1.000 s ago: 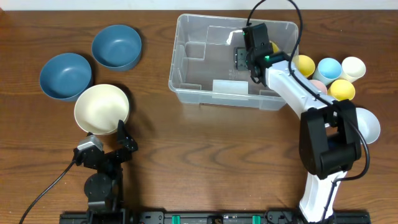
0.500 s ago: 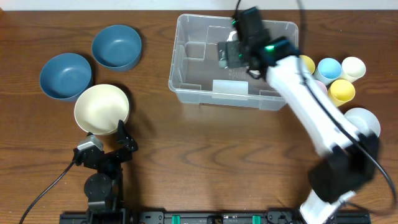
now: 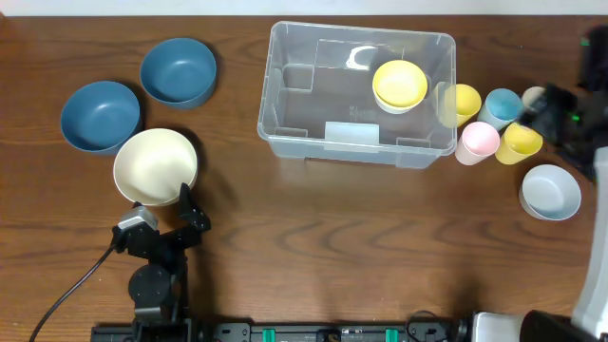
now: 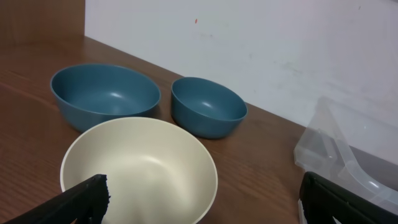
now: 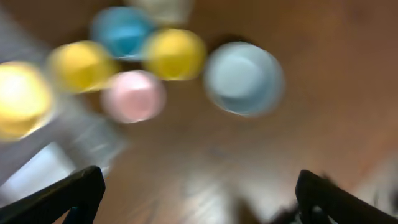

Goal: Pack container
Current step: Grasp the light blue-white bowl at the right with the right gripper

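Note:
Next I will draw back and lower my right gripper to the pale blue bowl's rim, farthest from the container [image 3: 313, 104].
The clear plastic container [image 3: 313, 104] stands at the top middle of the table, and a yellow bowl [image 3: 399, 85] sits inside its right half. In the left wrist view the container's corner [image 4: 354, 155] shows at the right. My right gripper [image 3: 546, 112] is open and empty at the far right, over the group of cups. Its view is blurred by motion and shows open fingers [image 5: 199, 199] above the cups and a pale blue bowl. My left gripper [image 3: 176, 223] is open and empty, low by the front edge, just in front of a cream bowl [image 3: 155, 166] [image 4: 140, 168].
Two blue bowls [image 3: 100, 114] [image 3: 178, 71] lie at the far left. Pastel cups stand right of the container: yellow [image 3: 464, 100], blue [image 3: 499, 104], white [image 3: 537, 98], pink [image 3: 477, 141], yellow [image 3: 520, 142]. A pale blue bowl [image 3: 551, 190] [image 5: 244, 78] sits below them.
The right arm, which reached into the container with the yellow bowl, has let it go there and swung out fast to the right over the cups. The left arm has not moved.

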### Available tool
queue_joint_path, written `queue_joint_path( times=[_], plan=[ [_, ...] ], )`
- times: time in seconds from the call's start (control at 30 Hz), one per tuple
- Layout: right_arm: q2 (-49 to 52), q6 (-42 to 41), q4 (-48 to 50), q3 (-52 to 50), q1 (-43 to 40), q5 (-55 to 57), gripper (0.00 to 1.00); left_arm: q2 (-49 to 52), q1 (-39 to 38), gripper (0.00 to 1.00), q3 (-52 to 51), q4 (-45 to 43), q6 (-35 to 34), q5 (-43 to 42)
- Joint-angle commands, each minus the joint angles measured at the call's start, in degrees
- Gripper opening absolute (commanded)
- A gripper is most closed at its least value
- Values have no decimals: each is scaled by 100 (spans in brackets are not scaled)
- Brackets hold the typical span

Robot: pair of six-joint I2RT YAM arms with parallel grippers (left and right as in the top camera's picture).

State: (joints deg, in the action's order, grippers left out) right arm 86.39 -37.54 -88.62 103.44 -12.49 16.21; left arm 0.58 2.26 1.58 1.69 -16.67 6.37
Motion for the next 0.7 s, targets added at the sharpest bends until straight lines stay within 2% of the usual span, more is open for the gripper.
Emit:
queue_joint_path(
  times=[0.0, 0.17, 0.33, 0.5, 0.67],
  plan=[
    [61, -750, 61, -531, -739, 457, 99, -35, 31, 98, -133, 190, 50, 66],
    [63, -811, 1001, -1956, -1578, 450, 99, -35, 31, 98, -133, 190, 50, 68],
    [63, -925, 2212, -3445, -2057, 232, 99, -35, 31, 98, -133, 190, 50, 68],
    [63, 173, 3626, -4345, -2398, -890, 99, -35, 31, 98, -133, 190, 50, 68],
    [63, 249, 4555, -4787, -2518, -955, 99, -35, 31, 98, -133, 190, 50, 68]
  ],
)
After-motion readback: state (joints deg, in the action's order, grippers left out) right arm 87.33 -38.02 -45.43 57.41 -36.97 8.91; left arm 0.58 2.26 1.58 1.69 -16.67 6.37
